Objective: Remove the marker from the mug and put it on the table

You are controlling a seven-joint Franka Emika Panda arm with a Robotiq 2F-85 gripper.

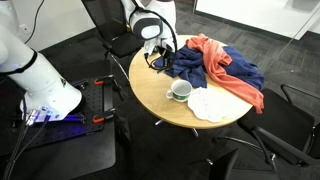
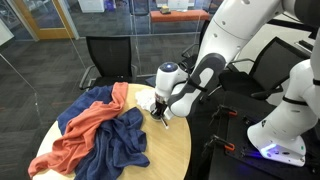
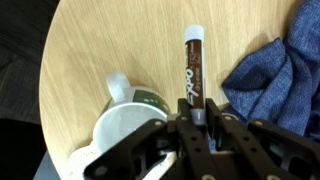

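My gripper moves away from the mug (image 1: 180, 91) and down to the bare wood (image 1: 157, 77) beside the blue fold next and releases the marker, since that patch lies empty.
In the wrist view the dark marker (image 3: 193, 70), with a white tip and white lettering, sticks out from between my gripper's fingers (image 3: 200, 118) over the light wood table (image 3: 100, 50). The fingers are shut on its near end. The white mug (image 3: 125, 125), with its handle towards the robot's base, stands just left of the fingers in the wrist view. In an exterior view the mug (image 1: 180, 91) stands near the middle of the round table (image 1: 155, 100), and my gripper (image 1: 155, 57) hangs well above the table beside the cloths. In an exterior view my gripper (image 2: 160, 112) is beside the cloths; the mug is hidden there.
A heap of blue and orange cloths (image 1: 220, 65) covers the far half of the table, also seen in an exterior view (image 2: 95, 135); a blue fold (image 3: 275, 75) lies right of the marker. A flat white cloth (image 1: 211, 104) lies next to the mug. Dark chairs (image 2: 105, 55) surround the table.
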